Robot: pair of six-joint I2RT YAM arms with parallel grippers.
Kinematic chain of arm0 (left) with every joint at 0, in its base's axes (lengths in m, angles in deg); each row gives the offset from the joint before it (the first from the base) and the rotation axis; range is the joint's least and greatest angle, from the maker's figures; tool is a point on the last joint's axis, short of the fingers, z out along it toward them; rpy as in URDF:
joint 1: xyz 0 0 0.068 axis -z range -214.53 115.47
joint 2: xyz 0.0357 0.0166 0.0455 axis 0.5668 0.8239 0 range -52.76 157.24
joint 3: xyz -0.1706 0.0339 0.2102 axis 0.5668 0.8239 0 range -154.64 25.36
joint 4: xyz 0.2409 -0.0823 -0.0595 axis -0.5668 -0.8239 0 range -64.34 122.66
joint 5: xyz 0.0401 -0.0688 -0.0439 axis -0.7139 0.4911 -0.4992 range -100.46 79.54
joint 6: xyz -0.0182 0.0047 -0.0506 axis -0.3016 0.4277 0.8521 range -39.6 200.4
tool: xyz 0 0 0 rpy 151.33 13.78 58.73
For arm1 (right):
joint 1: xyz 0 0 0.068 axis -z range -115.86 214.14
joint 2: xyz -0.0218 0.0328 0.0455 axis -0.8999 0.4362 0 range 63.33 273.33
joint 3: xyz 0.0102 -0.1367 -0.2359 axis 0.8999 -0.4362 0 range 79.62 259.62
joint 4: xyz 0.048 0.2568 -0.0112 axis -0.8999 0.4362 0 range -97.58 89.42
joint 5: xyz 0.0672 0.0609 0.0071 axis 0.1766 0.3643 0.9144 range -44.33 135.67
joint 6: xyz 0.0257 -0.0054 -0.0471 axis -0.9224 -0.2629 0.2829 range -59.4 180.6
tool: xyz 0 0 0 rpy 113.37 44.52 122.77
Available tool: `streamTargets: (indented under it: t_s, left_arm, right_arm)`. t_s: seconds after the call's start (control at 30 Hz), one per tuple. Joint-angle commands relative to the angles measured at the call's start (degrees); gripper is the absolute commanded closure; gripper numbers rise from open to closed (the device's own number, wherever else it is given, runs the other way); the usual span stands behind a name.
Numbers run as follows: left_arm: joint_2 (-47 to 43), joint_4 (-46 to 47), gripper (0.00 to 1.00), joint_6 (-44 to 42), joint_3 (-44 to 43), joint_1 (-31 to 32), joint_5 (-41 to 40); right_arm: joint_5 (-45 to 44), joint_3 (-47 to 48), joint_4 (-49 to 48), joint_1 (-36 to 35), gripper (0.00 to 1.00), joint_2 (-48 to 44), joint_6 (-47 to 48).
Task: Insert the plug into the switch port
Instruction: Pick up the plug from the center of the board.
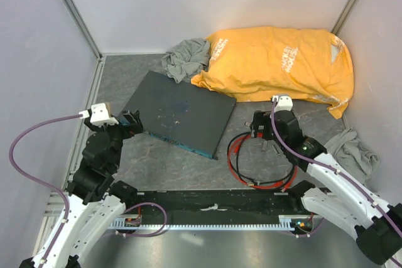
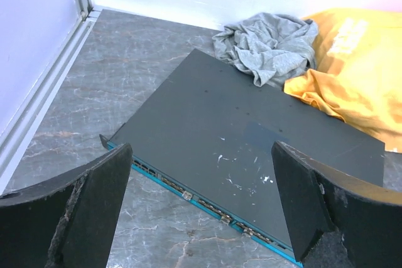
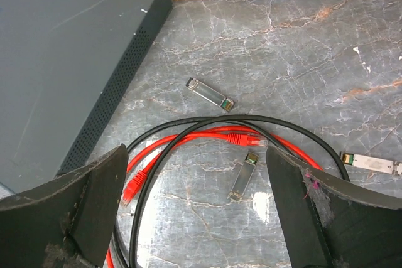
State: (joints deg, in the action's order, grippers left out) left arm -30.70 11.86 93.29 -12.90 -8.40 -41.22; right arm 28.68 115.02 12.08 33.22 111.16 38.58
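My right gripper should next turn and move down onto the green-tipped end of the module (image 3: 226,102) nearest the switch, because that end lies at an angle to my gripper's fingers.
The switch, a flat dark grey box (image 1: 179,114), lies at an angle on the marble floor. Its blue-green front edge (image 2: 207,208) carries a row of small ports and faces my left gripper (image 2: 201,149). That gripper is open and empty, just short of the edge near its left end (image 1: 130,122). The red cable (image 1: 235,155) lies coiled right of the box. One red plug (image 3: 247,139) and a second one (image 3: 133,183) rest on the floor under my right gripper (image 3: 195,152). The right gripper (image 1: 262,135) hangs open above the coil and holds nothing.
A black cable (image 3: 188,123) is coiled with the red one. Three small metal modules (image 3: 210,94) (image 3: 244,177) (image 3: 370,162) lie loose nearby. An orange bag (image 1: 276,61) and a grey cloth (image 1: 185,58) sit behind the box; another cloth (image 1: 355,152) lies at the right wall.
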Motion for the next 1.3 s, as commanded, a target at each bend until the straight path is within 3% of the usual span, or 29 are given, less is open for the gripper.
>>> streamTargets:
  t_s: [0.0, 0.13, 0.33, 0.5, 0.73, 0.8, 1.1, 1.27]
  left_arm:
    - [-1.32, 2.17, 0.01, -4.27, -0.50, -0.47, 4.12]
    - [-2.11, 2.52, 0.01, -6.12, -0.32, -0.55, 7.20]
    - [-2.03, 2.43, 0.01, -7.78, -0.76, -0.64, 15.37]
    - [0.26, -0.12, 0.01, -10.16, -3.05, -0.55, 24.33]
    - [-0.88, 0.41, 0.01, -9.37, -0.85, -0.55, 28.92]
    - [-0.97, 0.32, 0.01, -8.93, -0.67, -0.55, 28.48]
    - [-1.94, 0.05, 0.01, -8.14, -0.24, -0.55, 29.09]
    - [-2.03, -0.03, 0.02, -7.96, 0.11, -0.64, 29.18]
  right_arm:
    - [0.72, 4.94, 0.99, -0.20, 0.02, 4.01, 1.80]
    - [5.82, 6.96, 0.73, -0.11, 0.02, 9.10, 6.36]
    - [6.70, 11.79, 0.99, 0.24, 0.02, 18.06, 11.99]
    - [8.91, 15.57, 2.13, 2.26, 0.02, 23.79, 21.31]
    - [8.82, 18.22, 1.62, 4.37, 0.06, 30.20, 33.52]
    - [10.30, 18.39, 0.47, 4.99, 0.10, 31.70, 37.03]
    - [19.10, 17.95, -1.73, 10.35, 0.44, 41.09, 42.15]
    - [22.96, 20.06, -1.73, 12.99, 0.52, 45.15, 42.85]
